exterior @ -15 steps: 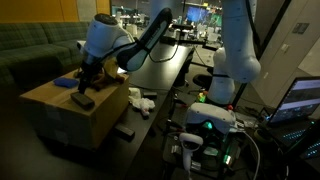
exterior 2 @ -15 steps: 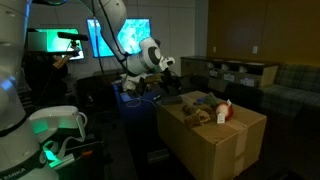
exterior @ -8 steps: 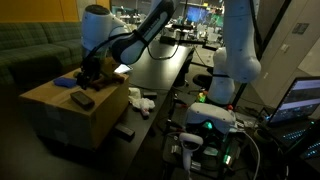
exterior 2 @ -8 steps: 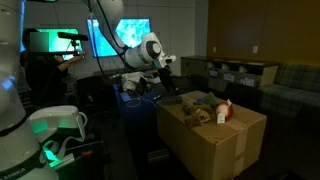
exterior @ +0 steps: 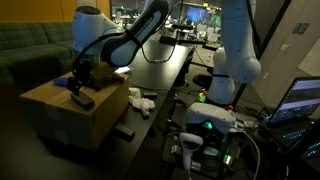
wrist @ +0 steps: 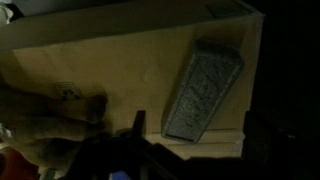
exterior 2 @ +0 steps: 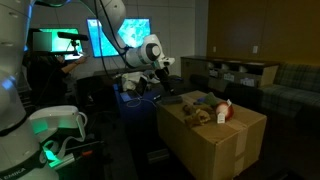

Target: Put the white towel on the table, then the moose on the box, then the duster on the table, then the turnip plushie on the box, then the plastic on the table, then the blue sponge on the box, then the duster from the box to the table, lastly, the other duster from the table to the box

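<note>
The robot's gripper needs to move down next onto the grey duster on top of the box, with one finger beside each long side of the duster.
My gripper hangs open over the top of the brown cardboard box, with nothing between its fingers. In the wrist view the gripper is just above the box's edge, short of a dark grey flat rectangular block that lies on the box top. A tan plush thing, perhaps the moose, lies to the left. The blue sponge lies on the box beside the gripper. The white towel lies on the black table.
In an exterior view the box carries a brown plush and a red-and-white soft thing. The robot's base and cables stand beside the table. A sofa lies behind the box.
The arm has moved only a little over the box top, and its gripper has turned. The jaws have stayed open. Nothing on the box has moved.
</note>
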Controlling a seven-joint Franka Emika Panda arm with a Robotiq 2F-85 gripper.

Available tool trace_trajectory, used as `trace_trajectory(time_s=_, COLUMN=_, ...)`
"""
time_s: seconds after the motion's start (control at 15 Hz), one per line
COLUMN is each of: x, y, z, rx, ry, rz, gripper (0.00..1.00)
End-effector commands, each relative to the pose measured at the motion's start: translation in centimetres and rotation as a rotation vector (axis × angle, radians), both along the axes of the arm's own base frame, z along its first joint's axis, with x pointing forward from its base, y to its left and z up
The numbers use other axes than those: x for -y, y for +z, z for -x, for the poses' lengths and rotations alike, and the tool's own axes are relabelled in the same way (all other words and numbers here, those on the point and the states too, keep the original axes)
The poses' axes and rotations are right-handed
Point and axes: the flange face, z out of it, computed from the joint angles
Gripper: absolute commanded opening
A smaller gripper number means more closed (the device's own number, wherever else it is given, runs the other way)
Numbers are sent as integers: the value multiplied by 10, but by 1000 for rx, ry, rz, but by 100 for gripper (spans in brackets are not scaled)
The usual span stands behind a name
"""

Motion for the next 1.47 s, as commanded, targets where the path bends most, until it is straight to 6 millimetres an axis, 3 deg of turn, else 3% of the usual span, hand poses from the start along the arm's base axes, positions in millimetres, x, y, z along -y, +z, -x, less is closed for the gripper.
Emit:
trace_trajectory(time_s=0.0, x=-12, y=-5, z=-15, rx=0, ry=-15, rz=-50, gripper=100)
trace_trajectory(time_s=0.53, x=-7, y=-42, z=-31, rx=-25, ry=-17, rz=-41, gripper=100)
trace_trajectory(time_s=1.27, x=10, y=-61, z=-47, rx=-46, ry=-7, rz=-11, gripper=100)
trace_trajectory(time_s=1.4, x=10, y=-63, z=-48, rx=-57, ry=7, rz=-14, gripper=73)
